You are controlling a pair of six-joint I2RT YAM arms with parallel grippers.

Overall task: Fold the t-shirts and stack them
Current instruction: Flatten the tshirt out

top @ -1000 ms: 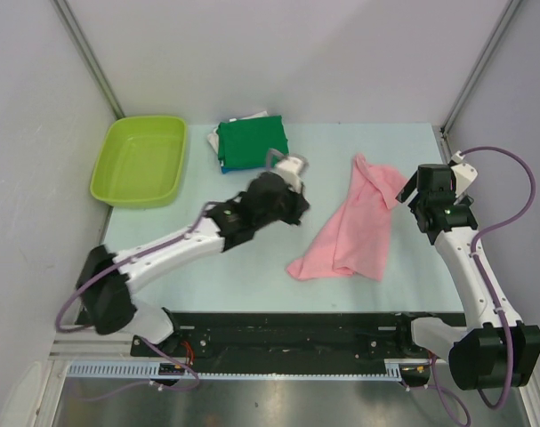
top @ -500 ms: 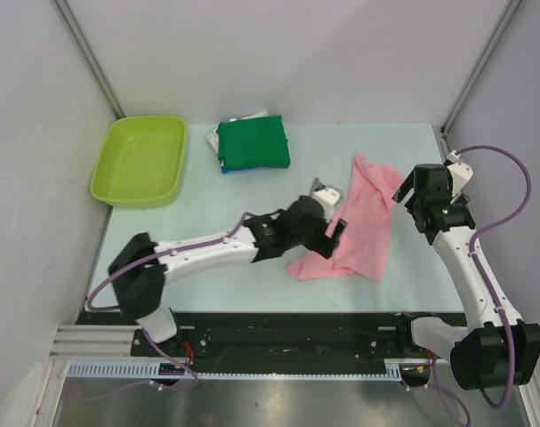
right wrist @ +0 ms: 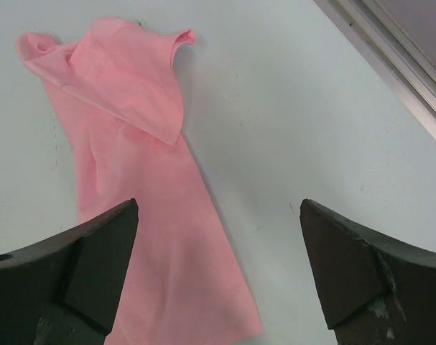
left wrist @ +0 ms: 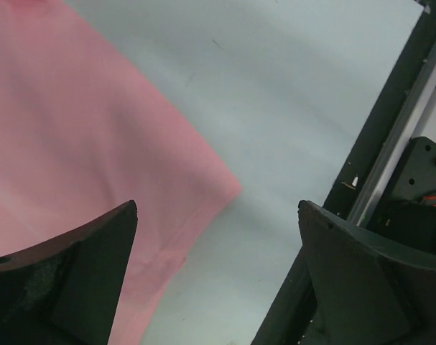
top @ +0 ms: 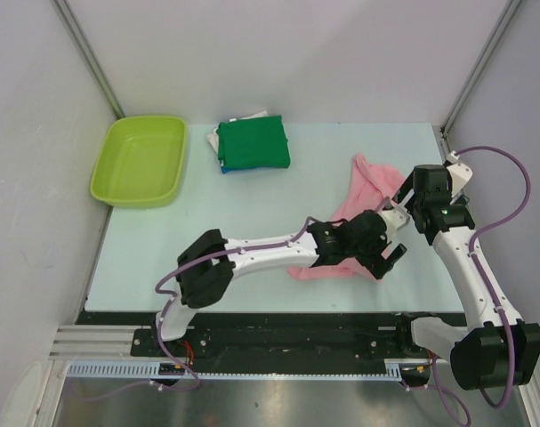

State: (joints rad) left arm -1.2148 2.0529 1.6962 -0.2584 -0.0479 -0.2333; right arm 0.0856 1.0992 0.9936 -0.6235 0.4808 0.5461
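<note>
I should next lower my left gripper with open fingers onto the pink t-shirt's near hem corner [left wrist: 223, 188] below it, because the bare table beside that corner leaves a finger room.
A light pink t-shirt [top: 370, 181] lies crumpled lengthwise at the table's right, unfolded. My left arm reaches across it, and my left gripper [top: 390, 247] hangs open over its near right corner. In the left wrist view the pink t-shirt [left wrist: 81, 129] fills the left side, its hem corner lies between the open fingers, and nothing is held by the left gripper [left wrist: 218, 208]. My right gripper [top: 408, 197] hovers open beside the shirt's far right edge. In the right wrist view the right gripper [right wrist: 218, 205] is over the edge of the pink t-shirt [right wrist: 146, 180]. Folded t-shirts [top: 254, 144], dark green on top, sit at the back.
A lime green tub [top: 141, 160] stands at the back left. The black rail [left wrist: 390, 144] along the table's near edge runs just beyond the left gripper. The table's right edge [right wrist: 390, 50] lies close to the right gripper.
My left arm swung from near the folded stack across to the pink t-shirt's near right corner, and its jaws opened on the way. The right arm stayed put.
</note>
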